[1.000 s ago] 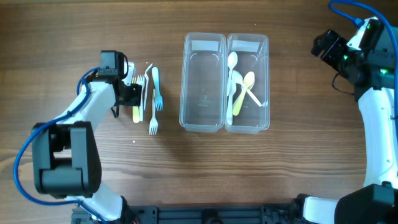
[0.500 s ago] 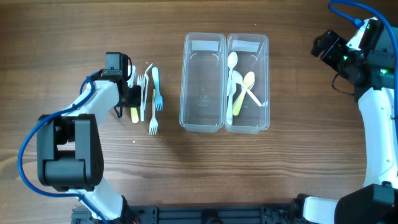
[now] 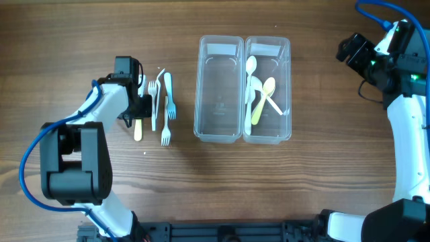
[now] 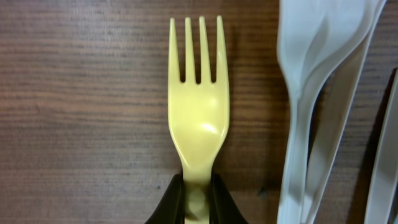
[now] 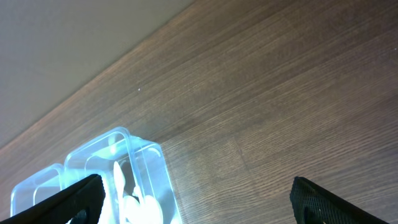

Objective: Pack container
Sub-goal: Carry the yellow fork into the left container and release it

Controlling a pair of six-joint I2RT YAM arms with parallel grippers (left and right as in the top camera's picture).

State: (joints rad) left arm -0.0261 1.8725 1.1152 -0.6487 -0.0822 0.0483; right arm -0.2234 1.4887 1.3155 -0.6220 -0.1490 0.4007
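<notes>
The left gripper lifts the yellow fork past the other forks next, then drops the yellow fork into the bare bin from above, since spoons occupy the other.
The clear twin container stands mid-table; its left bin is bare, its right bin holds white and yellow spoons. On the wood left of it lie several forks, white and pale blue. My left gripper is beside them, shut on the handle of a yellow fork. In the left wrist view that yellow fork points tines away, its handle pinched at the left gripper. My right gripper hovers open at the far right, holding nothing; the right wrist view shows the container beyond its right gripper.
White forks lie close on the right of the held fork in the left wrist view. The table's far edge runs past the container in the right wrist view. Bare wood lies between the container and the right arm.
My left gripper has closed on the yellow fork's handle, and the fork has shifted slightly left, away from the other forks. The right arm has not moved.
</notes>
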